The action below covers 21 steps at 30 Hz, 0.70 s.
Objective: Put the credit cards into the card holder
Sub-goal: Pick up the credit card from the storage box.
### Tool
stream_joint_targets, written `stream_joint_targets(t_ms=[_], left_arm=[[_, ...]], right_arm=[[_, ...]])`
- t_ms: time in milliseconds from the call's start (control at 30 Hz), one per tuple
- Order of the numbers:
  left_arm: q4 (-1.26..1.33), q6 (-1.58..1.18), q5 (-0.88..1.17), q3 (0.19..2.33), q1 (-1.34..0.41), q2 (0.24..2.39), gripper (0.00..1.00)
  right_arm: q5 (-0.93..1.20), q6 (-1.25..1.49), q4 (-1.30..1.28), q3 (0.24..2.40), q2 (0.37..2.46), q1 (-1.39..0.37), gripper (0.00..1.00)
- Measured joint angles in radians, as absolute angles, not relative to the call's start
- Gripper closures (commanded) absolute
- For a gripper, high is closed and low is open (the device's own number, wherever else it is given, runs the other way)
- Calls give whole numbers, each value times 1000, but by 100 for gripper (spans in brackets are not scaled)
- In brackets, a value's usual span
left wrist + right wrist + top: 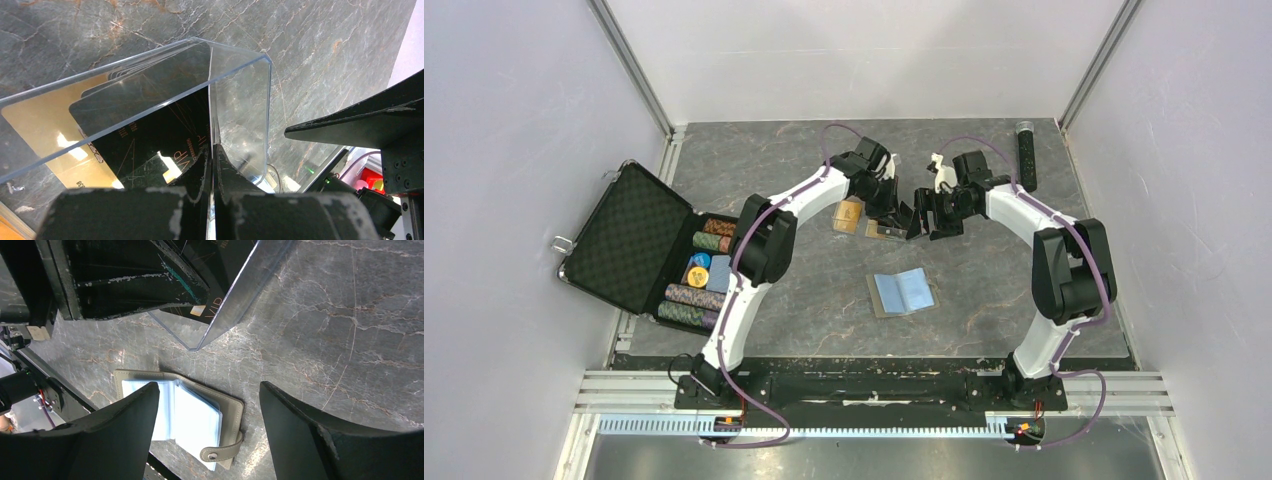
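Observation:
My right gripper rises and tilts toward the left gripper next. It then closes on the black card's uncovered side (896, 231) (226, 276), since the left gripper's finger overlaps the card's other side.
The card holder (902, 292) lies open on the table, light blue sleeves up; it also shows in the right wrist view (195, 415) with its snap tab toward the camera. My left gripper (212, 150) is shut on a black card from a small clear plastic box (240, 100), which still holds a gold card (40, 130) and another black card (150, 135). From above, the left gripper (894, 215) and box (886, 231) are behind the card holder. More orange-gold cards (849, 215) lie just left of the box. My right gripper (209, 385) is open and empty, facing the box (250, 285).
A big black poker-chip case (629, 235) stands open at the left edge, with chips inside. A black cylinder (1026, 155) lies at the back right. The two grippers (921, 220) are nearly touching. White walls enclose the table on three sides.

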<state>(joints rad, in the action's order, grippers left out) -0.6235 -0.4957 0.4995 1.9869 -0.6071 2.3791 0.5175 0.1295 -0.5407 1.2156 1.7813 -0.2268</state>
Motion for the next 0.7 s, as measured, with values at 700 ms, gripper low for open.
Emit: stream_joint_targets(t_ms=[700], left_arm=[[-350,-519,459,1524,-546,1849,98]], right_arm=[[659,192,-450,1237,1593,-209,20]])
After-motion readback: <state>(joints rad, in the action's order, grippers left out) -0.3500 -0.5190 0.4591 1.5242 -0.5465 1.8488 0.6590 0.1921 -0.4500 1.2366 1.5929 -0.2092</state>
